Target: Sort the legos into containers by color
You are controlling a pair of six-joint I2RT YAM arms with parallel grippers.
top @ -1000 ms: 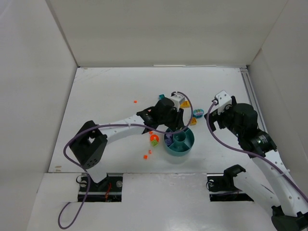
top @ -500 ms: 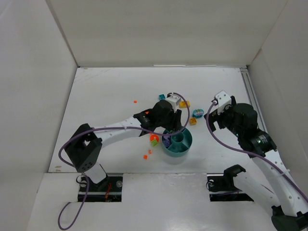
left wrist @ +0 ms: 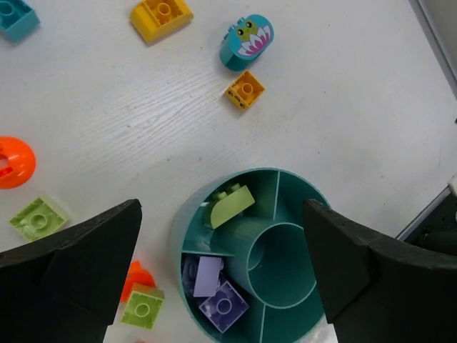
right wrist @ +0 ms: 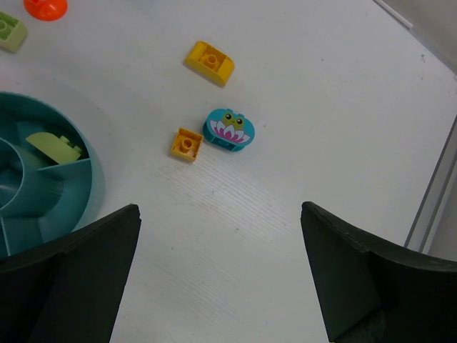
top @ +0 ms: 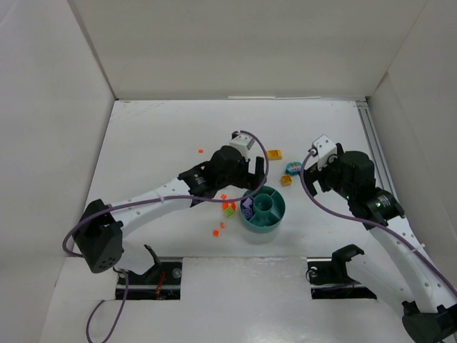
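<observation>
The lime brick lies crooked, so my left gripper needs to move away from the dish, turn and lower onto the lime brick nearest the orange round piece [left wrist: 40, 219].
The teal dish [top: 264, 209] sits in front of the arms. One wedge [left wrist: 187, 223] holds a lime green lego [left wrist: 230, 205]. The neighbouring wedge holds purple legos [left wrist: 223, 306]. My left gripper [left wrist: 222, 204] hangs open above the dish with nothing between its fingers. My right gripper [right wrist: 219, 207] stands open over bare table, right of the dish [right wrist: 71, 193]. Ahead of it lie a yellow lego [right wrist: 210, 61], a teal frog-printed lego [right wrist: 228, 129] and a small yellow square [right wrist: 186, 143].
Left of the dish lie an orange round piece [left wrist: 13, 161], a lime brick [left wrist: 39, 218] and a lime brick beside an orange bit [left wrist: 142, 307]. A teal brick [left wrist: 14, 16] lies farther back. Tiny orange bits [top: 216, 232] dot the table. White walls enclose the table.
The left gripper has opened wide above the dish and its arm has drawn back and to the left. The right arm has shifted only slightly.
</observation>
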